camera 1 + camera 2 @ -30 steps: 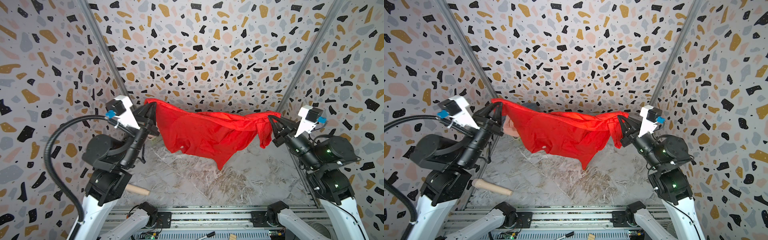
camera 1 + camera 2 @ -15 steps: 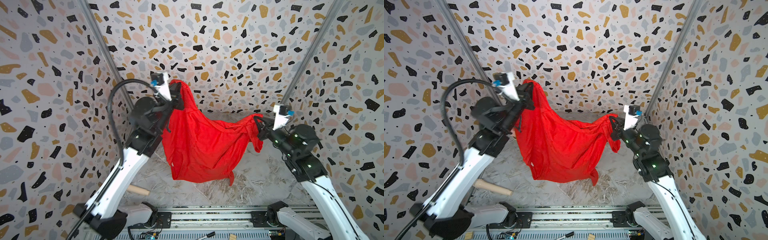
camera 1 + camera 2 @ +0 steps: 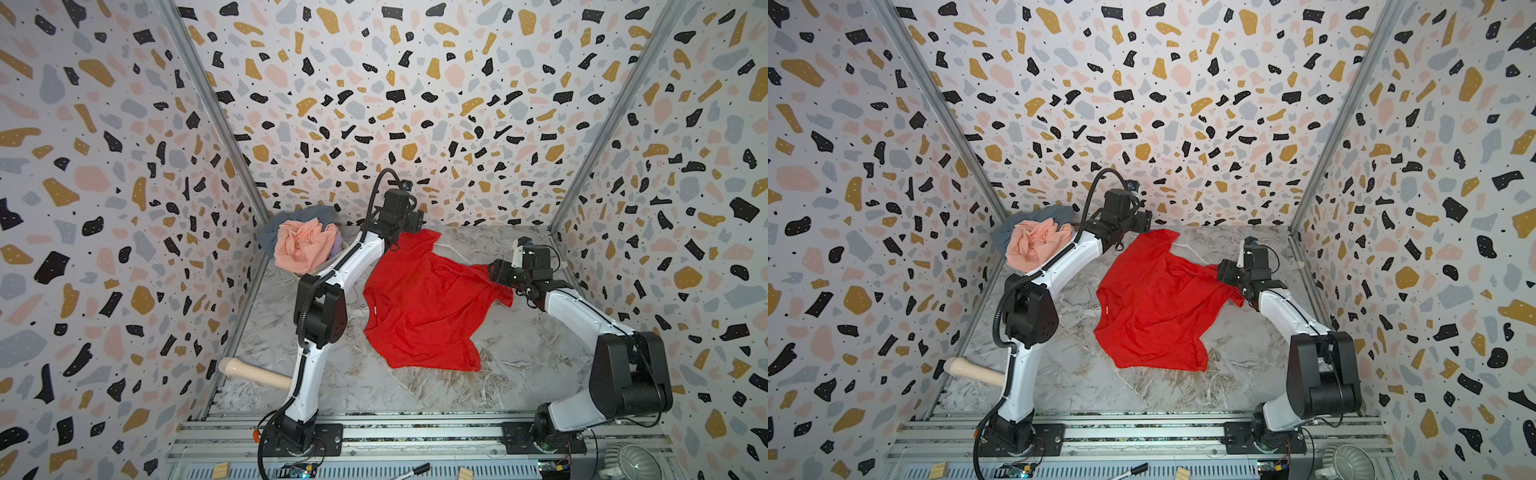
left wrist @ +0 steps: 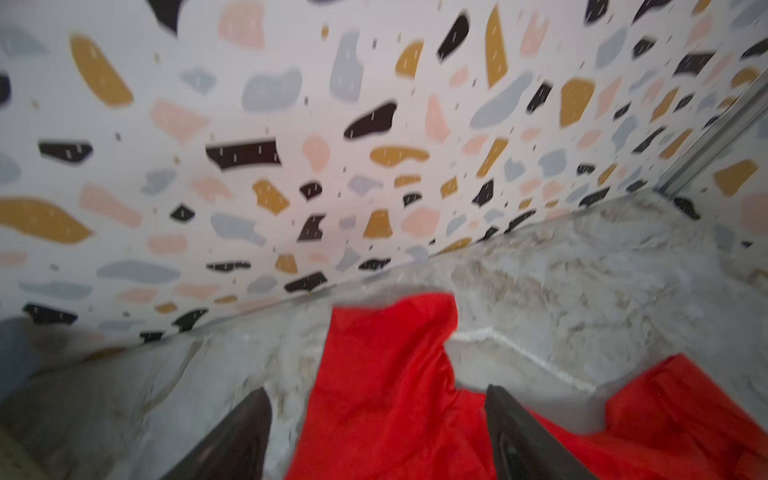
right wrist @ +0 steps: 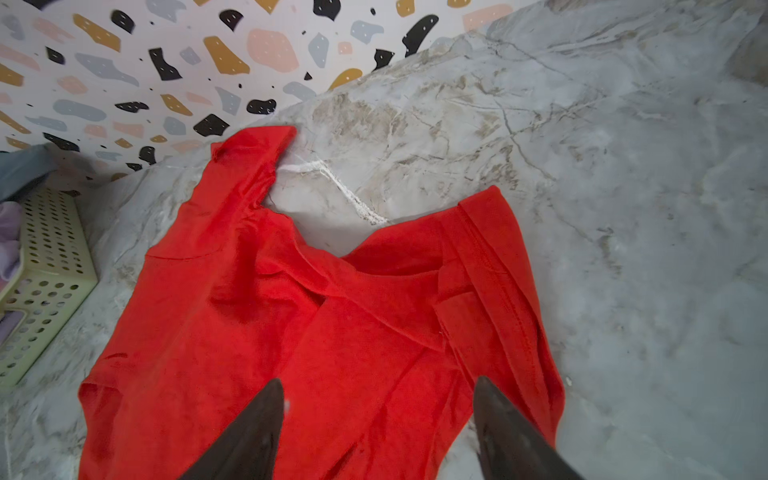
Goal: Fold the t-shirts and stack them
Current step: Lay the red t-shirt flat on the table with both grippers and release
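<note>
My left gripper will next move back and down to pinch the left edge (image 3: 368,325) of the red t-shirt, which lies exposed beside bare marble.
The bright red t-shirt (image 3: 419,303) (image 3: 1154,307) lies loosely spread and wrinkled on the marble table, with nothing holding it. My left gripper (image 3: 413,226) (image 4: 376,390) hovers open over the shirt's far corner (image 4: 382,365), near the back wall. At the shirt's right corner (image 5: 291,332), my right gripper (image 3: 494,272) (image 5: 378,382) is open just above the cloth. A peach-pink t-shirt (image 3: 305,245) lies crumpled on a grey-blue one (image 3: 286,222) at the back left. Lilac cloth (image 5: 8,232) shows in the same pile.
The pile sits in a pale yellow-green lattice basket (image 5: 50,257) in the back left corner. A wooden handle (image 3: 253,370) juts in from the left wall near the front. Patterned walls close in three sides. A marker (image 3: 413,469) lies on the front rail.
Both arms have brought the red t-shirt down from the air onto the table. Both grippers have opened and let go of it.
</note>
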Available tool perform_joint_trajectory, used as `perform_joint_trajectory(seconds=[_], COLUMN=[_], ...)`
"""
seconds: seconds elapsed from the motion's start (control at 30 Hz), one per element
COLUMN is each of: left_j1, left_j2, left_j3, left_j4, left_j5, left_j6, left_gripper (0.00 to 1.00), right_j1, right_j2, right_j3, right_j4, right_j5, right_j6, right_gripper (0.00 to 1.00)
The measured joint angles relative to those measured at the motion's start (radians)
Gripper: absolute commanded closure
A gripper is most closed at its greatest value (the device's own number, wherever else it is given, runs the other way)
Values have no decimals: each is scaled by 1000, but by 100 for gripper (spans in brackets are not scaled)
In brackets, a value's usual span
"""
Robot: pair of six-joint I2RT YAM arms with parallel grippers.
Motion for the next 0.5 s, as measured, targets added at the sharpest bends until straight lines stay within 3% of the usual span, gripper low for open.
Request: perform_joint_trajectory(seconds=[0.23, 0.5], left_j1=[-14, -81], left_j2=[-415, -694], left_j3=[-623, -1088], left_j4=[56, 82], left_j5=[3, 5], left_j6=[-147, -341], left_gripper=[18, 19], right_j1=[3, 3], right_j2=[-106, -31], right_j3=[-110, -223], right_j4=[21, 29], right_j5=[1, 12], right_j6=[22, 48], right_gripper=[24, 20])
